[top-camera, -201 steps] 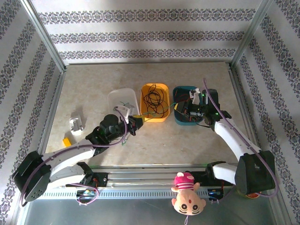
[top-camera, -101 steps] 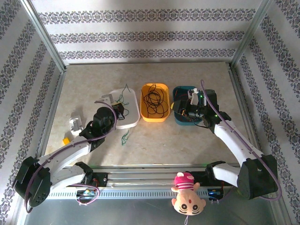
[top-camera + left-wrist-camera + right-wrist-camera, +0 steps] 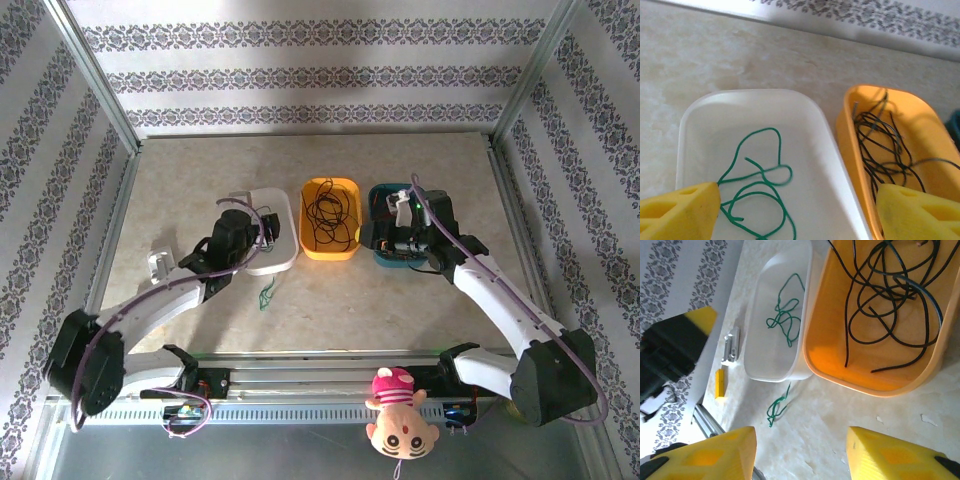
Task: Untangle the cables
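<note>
I should next draw my left gripper back and lower it onto the loops of the short green cable, which lies bunched below and back toward the base outside the tray.
A green cable (image 3: 757, 195) lies in loose loops inside the white tray (image 3: 700, 107), directly under my left gripper (image 3: 800, 215), whose yellow fingers stand wide apart with nothing held. In the top view the left gripper (image 3: 258, 238) hovers over that tray (image 3: 280, 262). A second short green cable (image 3: 266, 293) rests on the table in front of the tray. Black cables (image 3: 890, 295) are coiled in the orange bin (image 3: 830, 365). My right gripper (image 3: 800, 455) is open and empty, hanging above the teal bin (image 3: 380, 255) and the table beside the orange bin.
A small metal part (image 3: 731, 344) and a yellow block (image 3: 720, 382) lie left of the white tray. A plush toy (image 3: 398, 410) hangs on the front rail. Patterned walls enclose the table on three sides.
My left gripper swung away from me over the white tray and opened, and the green cable it carried now lies in the tray. The right gripper opened and shifted slightly left.
</note>
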You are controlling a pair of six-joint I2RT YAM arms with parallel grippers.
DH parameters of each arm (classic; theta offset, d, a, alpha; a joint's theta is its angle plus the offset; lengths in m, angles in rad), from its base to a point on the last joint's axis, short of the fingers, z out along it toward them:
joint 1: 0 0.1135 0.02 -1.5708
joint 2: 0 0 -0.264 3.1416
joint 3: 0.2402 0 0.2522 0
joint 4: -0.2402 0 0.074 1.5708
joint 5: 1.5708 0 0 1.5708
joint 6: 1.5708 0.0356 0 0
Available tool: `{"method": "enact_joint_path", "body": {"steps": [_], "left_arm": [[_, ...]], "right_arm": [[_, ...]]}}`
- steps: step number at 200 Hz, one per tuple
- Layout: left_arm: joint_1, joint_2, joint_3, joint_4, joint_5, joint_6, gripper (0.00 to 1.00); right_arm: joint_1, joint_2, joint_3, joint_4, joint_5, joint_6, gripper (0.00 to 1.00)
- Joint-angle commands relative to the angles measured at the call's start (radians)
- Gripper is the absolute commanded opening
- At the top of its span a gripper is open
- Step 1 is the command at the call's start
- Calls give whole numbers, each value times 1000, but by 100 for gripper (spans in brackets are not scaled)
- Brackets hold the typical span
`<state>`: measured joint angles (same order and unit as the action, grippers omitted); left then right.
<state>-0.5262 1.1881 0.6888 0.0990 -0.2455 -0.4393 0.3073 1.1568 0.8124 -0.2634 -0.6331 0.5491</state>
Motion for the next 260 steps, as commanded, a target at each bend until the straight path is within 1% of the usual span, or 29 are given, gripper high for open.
{"method": "enact_joint_path", "body": {"steps": [1, 19, 28, 39, 48, 63, 78, 103, 127, 167, 183, 208, 229, 247, 260], "left_arm": [[-67, -118, -8, -206, -21, 70, 80], [-133, -192, -36, -354, -3, 25, 76], [-168, -214, -53, -421, -4, -12, 72], [-207, -229, -81, -478, -21, -76, 67], [-227, -230, -110, -496, -10, -127, 65], [-250, -216, -158, -469, 28, -194, 64], [-261, -182, -189, -398, 69, -218, 62], [-262, -112, -206, -298, 75, -209, 52], [-261, -33, -185, -275, 80, -185, 43], [-261, 67, -162, -281, 88, -171, 40], [-261, 82, -163, -271, 77, -167, 33], [-262, 74, -149, -252, 68, -152, 15], [-261, 28, -133, -233, 87, -144, 0], [-262, -51, -127, -192, 146, -134, 0], [-261, -120, -136, -110, 242, -128, 0]], "right_arm": [[16, 9, 13, -25, 32, -39, 50], [18, 35, 17, -24, 35, -44, 50], [19, 47, 22, -24, 35, -47, 50], [21, 61, 29, -22, 36, -51, 50], [21, 71, 34, -21, 38, -53, 50], [24, 86, 39, -19, 38, -53, 50], [29, 94, 42, -18, 38, -54, 50], [33, 95, 42, -21, 36, -58, 50], [33, 85, 38, -31, 46, -64, 50], [33, 67, 21, -38, 55, -67, 50], [33, 63, 16, -38, 58, -66, 50], [35, 61, 14, -39, 49, -67, 50], [42, 58, 13, -43, 40, -70, 49], [61, 48, 7, -36, 8, -80, 49], [79, 40, 1, -20, -34, -87, 49]]}}
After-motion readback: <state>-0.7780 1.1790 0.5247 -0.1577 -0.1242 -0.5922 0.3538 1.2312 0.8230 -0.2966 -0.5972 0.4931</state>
